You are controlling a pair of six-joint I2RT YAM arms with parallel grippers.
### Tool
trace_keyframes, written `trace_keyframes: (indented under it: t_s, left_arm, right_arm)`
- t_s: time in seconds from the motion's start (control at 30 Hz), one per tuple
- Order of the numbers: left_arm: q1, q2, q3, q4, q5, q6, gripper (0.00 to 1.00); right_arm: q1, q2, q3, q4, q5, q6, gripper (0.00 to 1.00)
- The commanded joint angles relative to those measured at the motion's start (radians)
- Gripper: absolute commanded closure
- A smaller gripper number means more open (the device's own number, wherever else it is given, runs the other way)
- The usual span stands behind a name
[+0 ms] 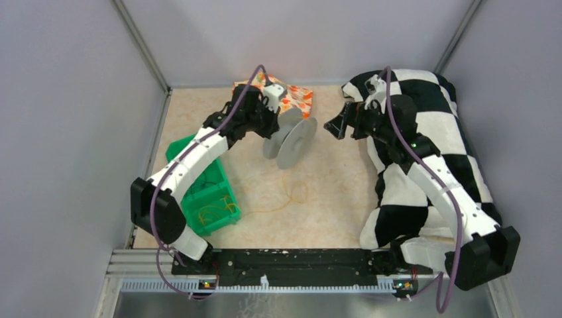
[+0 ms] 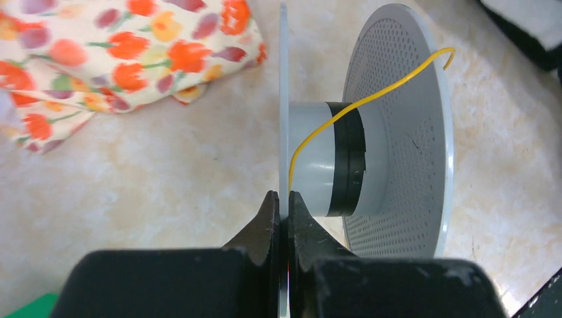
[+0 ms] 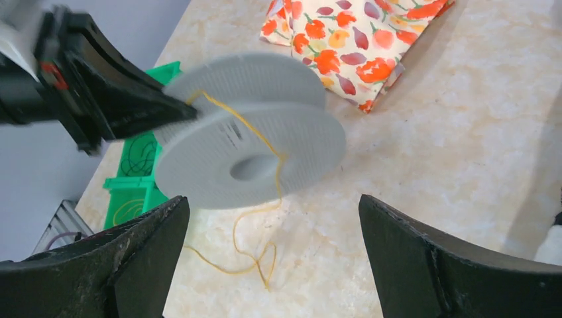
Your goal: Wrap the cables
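The cable below the perforated edge (image 1: 285, 180) (image 3: 257, 211) hangs clear. My right gripper moves open, down and back, to the left in the top view, onto it next.
A grey plastic spool (image 1: 290, 138) is held off the table at centre back. My left gripper (image 1: 268, 122) is shut on the rim of one flange; in the left wrist view its jaws (image 2: 283, 209) pinch the thin flange edge beside the hub (image 2: 325, 159). A thin yellow cable (image 2: 371, 99) runs over the hub and out past the perforated flange. In the right wrist view the cable (image 3: 255, 248) hangs from the spool (image 3: 252, 159) and loops on the table. My right gripper (image 1: 333, 126) is open and empty, just right of the spool.
A green bin (image 1: 209, 192) with more yellow cable stands at the left. A floral cloth (image 1: 291, 96) lies at the back behind the spool. A black-and-white checkered cloth (image 1: 437, 146) covers the right side under my right arm.
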Motion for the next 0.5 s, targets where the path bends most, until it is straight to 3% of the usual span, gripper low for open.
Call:
trace_keyframes:
  t_s: [0.0, 0.1, 0.3, 0.47]
  left_arm:
    - [0.048, -0.144, 0.091, 0.064, -0.037, -0.139, 1.0]
    - [0.055, -0.19, 0.118, 0.061, -0.097, -0.191, 1.0]
    - [0.056, -0.262, 0.16, 0.069, -0.177, -0.274, 1.0]
    - [0.056, -0.282, 0.202, 0.032, -0.189, -0.307, 1.0]
  right_arm:
    - [0.0, -0.076, -0.117, 0.08, 0.022, 0.006, 0.01]
    - [0.053, -0.091, -0.222, 0.177, 0.038, 0.048, 0.01]
    - [0.28, -0.01, -0.309, 0.39, 0.153, 0.077, 0.01]
    - [0.388, 0.07, -0.411, 0.696, 0.19, 0.064, 0.04]
